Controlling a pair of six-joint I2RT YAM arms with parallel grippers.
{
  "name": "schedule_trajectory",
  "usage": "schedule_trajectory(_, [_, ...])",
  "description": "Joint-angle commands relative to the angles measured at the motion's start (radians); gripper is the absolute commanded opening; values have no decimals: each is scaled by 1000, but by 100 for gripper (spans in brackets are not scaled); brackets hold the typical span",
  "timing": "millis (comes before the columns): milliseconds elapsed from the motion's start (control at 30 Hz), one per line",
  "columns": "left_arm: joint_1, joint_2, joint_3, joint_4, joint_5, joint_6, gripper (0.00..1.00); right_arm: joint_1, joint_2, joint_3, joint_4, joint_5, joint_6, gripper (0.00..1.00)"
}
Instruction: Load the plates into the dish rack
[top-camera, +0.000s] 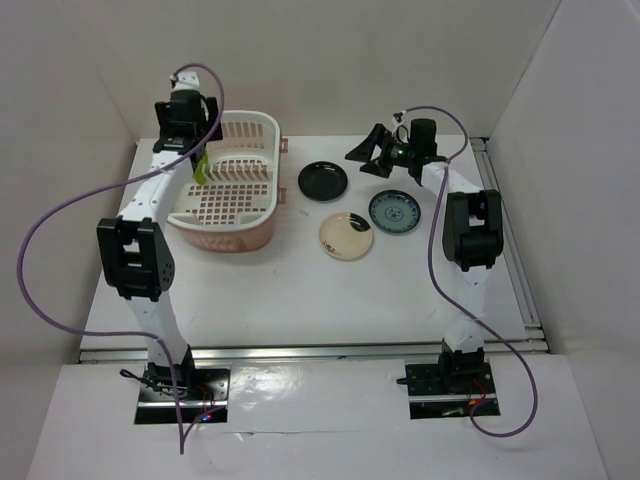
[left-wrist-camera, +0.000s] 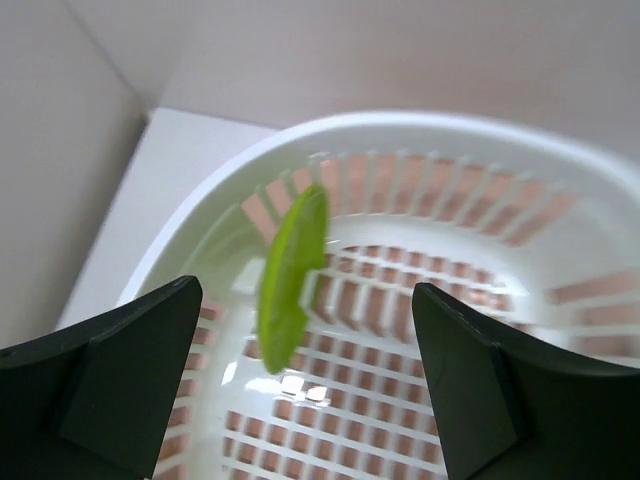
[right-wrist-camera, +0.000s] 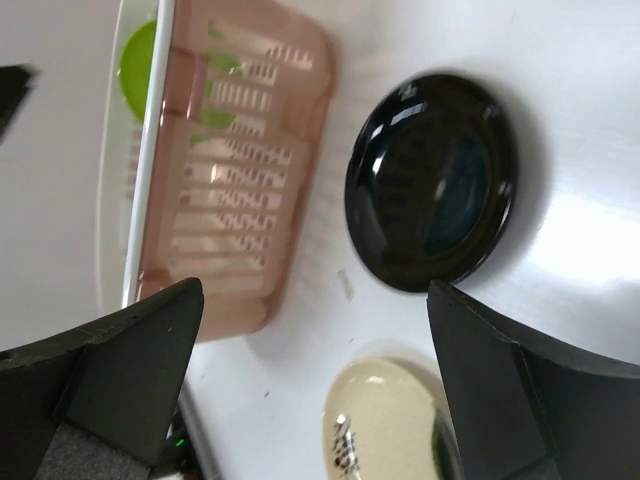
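Observation:
Next, my right gripper moves down and toward the black plate (top-camera: 323, 181), straddling the plate's rim on the side away from the rack, because bare table there leaves finger room.
The lime green plate (top-camera: 202, 168) stands on edge inside the pink dish rack (top-camera: 236, 238) at its far left; it also shows in the left wrist view (left-wrist-camera: 290, 280). My left gripper (top-camera: 198, 152) hovers just above it, open and empty (left-wrist-camera: 310, 400). The black plate (top-camera: 323, 181), the cream plate (top-camera: 346, 236) and the teal patterned plate (top-camera: 394, 212) lie flat on the table right of the rack. My right gripper (top-camera: 372, 155) is open and empty, above the table beyond the black plate (right-wrist-camera: 432, 180) and the cream plate (right-wrist-camera: 390, 430).
White walls enclose the table on three sides. The rack's white rim (left-wrist-camera: 430, 125) curves close to the left wall. In the right wrist view the rack's side (right-wrist-camera: 230, 170) lies left of the black plate. Purple cables loop beside both arms.

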Motion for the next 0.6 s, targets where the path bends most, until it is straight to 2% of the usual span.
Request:
schedule_trajectory(0, [37, -154, 86, -133, 204, -318, 100, -1, 8, 154, -190, 133, -175, 100])
schedule_trajectory(33, [66, -173, 86, -145, 394, -355, 100, -10, 35, 173, -201, 144, -175, 100])
schedule_trajectory(133, [66, -251, 51, -136, 534, -433, 100, -10, 69, 243, -266, 201, -223, 100])
schedule_trajectory(233, [77, -302, 37, -156, 562, -488, 100, -1, 107, 286, -294, 224, -249, 100])
schedule_trajectory(267, [89, -326, 22, -178, 553, -554, 100, -1, 132, 300, -294, 224, -249, 100])
schedule_trajectory(367, [119, -401, -33, -188, 619, -616, 100, -1, 190, 334, -316, 186, -260, 95])
schedule_trajectory(567, [120, -483, -99, -221, 629, -642, 100, 44, 255, 378, -325, 176, -278, 93])
